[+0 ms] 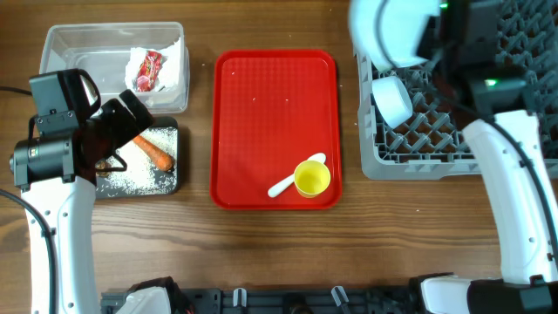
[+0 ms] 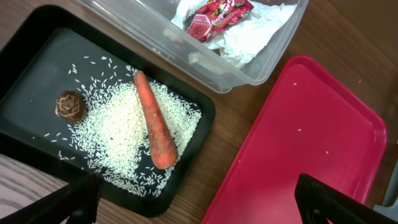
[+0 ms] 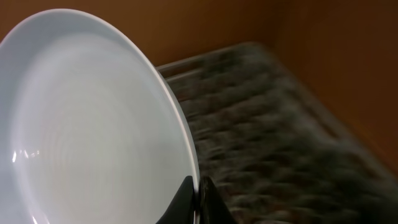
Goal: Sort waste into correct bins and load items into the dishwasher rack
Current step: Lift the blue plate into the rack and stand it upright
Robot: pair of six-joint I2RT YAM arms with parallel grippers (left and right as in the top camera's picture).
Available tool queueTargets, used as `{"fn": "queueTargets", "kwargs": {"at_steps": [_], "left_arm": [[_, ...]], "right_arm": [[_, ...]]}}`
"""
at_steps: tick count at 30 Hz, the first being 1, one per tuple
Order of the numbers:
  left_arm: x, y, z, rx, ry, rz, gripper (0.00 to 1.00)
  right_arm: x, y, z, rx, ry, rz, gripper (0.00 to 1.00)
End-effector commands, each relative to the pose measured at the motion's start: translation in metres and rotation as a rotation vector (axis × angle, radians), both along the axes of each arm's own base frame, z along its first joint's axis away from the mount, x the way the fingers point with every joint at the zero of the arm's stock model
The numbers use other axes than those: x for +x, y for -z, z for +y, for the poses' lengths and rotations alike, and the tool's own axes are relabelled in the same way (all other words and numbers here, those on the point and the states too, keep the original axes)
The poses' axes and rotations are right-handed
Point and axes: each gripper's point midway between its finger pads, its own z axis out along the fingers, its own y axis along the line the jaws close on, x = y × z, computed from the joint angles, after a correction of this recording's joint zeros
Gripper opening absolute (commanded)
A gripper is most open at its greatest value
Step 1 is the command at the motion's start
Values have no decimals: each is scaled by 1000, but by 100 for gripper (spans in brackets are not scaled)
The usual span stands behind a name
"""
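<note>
My right gripper has the rack's empty far wires below it and to its right in the overhead view, so I need to move it there, lower the plate (image 3: 93,124) and release it.
My right gripper (image 3: 199,198) is shut on the rim of the pale blue plate (image 3: 93,124), pinching its edge and holding it on edge above the grey dishwasher rack (image 1: 436,139). A pale blue bowl (image 1: 392,100) stands in the rack. My left gripper (image 2: 205,205) hangs open and holds nothing, over the near corner of the black tray (image 2: 37,56), which holds the carrot (image 2: 155,121), loose rice (image 2: 118,134) and a brown lump (image 2: 69,106). The clear tub (image 2: 249,74) holds the red wrapper (image 2: 214,15) and the white tissue (image 2: 255,34). The yellow cup (image 1: 312,179) and white spoon (image 1: 288,181) lie on the red tray.
The flat red tray (image 1: 275,105) lies between the bins and the rack, with the cup and spoon at its near right corner. Bare wooden table (image 1: 279,244) runs along the front. The left arm (image 1: 61,157) stands over the black tray's left side.
</note>
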Motion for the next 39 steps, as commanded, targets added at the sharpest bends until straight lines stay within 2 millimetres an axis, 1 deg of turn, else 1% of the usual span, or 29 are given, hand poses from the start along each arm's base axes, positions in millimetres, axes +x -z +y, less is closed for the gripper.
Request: {"fn": "queueTargets", "kwargs": {"at_steps": [1, 6, 8, 12, 13, 15, 19, 23, 26, 29, 34, 35, 37, 39], "left_arm": [[2, -3, -2, -13, -1, -10, 100], [2, -3, -2, -14, -1, -10, 100], [2, -3, -2, -14, -1, -10, 100], [2, -3, -2, -13, 0, -10, 100], [2, -3, -2, -13, -1, -10, 100], [2, -3, -2, -13, 0, -10, 100], [2, -3, -2, -13, -1, -10, 100], [2, -3, -2, -14, -1, -10, 100], [2, -3, -2, -14, -1, -10, 100], [2, -3, -2, -14, -1, -10, 100], [2, -3, -2, -13, 0, -10, 100], [2, -3, -2, -14, -1, -10, 100], [2, -3, -2, -13, 0, -10, 100], [2, -3, -2, -13, -1, -10, 100]], "right_arm": [[-32, -31, -76, -239, 379, -34, 4], [-11, -16, -102, -386, 355, 105, 4], [0, -10, -107, -442, 331, 156, 4], [30, 6, -116, -590, 257, 277, 4], [40, 12, -117, -638, 228, 317, 4], [52, 22, -117, -691, 201, 362, 4], [68, 46, -119, -740, 187, 426, 4], [77, 72, -119, -746, 167, 474, 4], [80, 85, -119, -744, 159, 497, 4], [84, 94, -115, -722, 161, 483, 4], [95, 107, -99, -710, 90, 475, 4], [97, 109, -96, -707, 74, 475, 8], [99, 112, -91, -697, 51, 471, 37], [99, 112, -89, -653, 84, 422, 86]]}}
